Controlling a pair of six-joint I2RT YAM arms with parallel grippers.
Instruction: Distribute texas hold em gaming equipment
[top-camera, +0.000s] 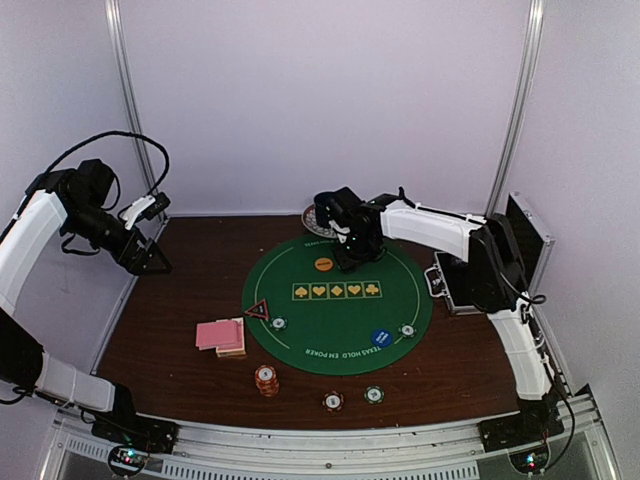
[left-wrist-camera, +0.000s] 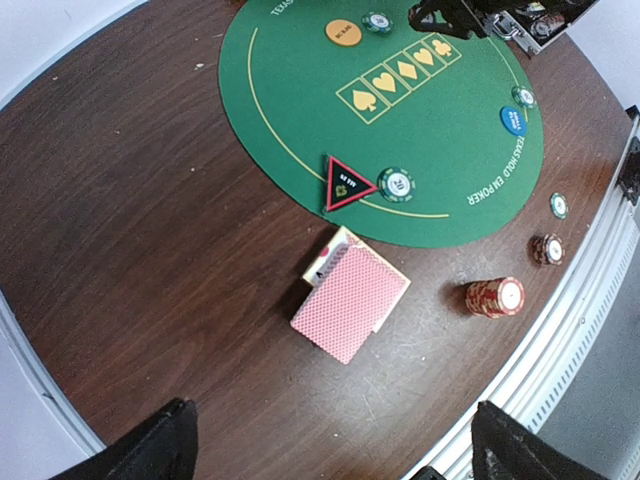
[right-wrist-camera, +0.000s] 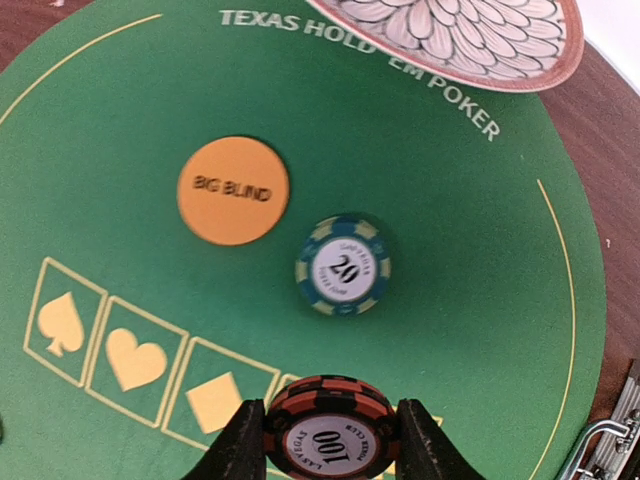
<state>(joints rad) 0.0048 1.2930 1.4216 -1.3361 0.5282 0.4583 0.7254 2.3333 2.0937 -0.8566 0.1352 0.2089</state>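
Next, my right gripper moves to the right in the top view and down to let go of the stack, because the felt (right-wrist-camera: 440, 312) beside the far green chip is bare.
My right gripper (right-wrist-camera: 332, 445) is shut on a black-and-orange 100 chip (right-wrist-camera: 332, 425), held just above the green mat's far half (top-camera: 352, 255). Beyond it on the felt lie a green 20 chip (right-wrist-camera: 343, 265) and the orange Big Blind disc (right-wrist-camera: 233, 190). Pink-backed cards (left-wrist-camera: 350, 300) sit on the wood left of the mat, near the black-red triangle marker (left-wrist-camera: 345, 184). An orange chip stack (top-camera: 267, 380), two single chips (top-camera: 333, 401) and the blue disc (top-camera: 381, 338) are toward the front. My left gripper (left-wrist-camera: 335, 450) hangs open and empty, high at the left (top-camera: 150, 258).
The round green mat (top-camera: 300, 330) covers the table's middle. A patterned saucer (right-wrist-camera: 470, 35) stands at the mat's far edge. An open metal case (top-camera: 460, 285) lies at the right. White walls close in the back and sides.
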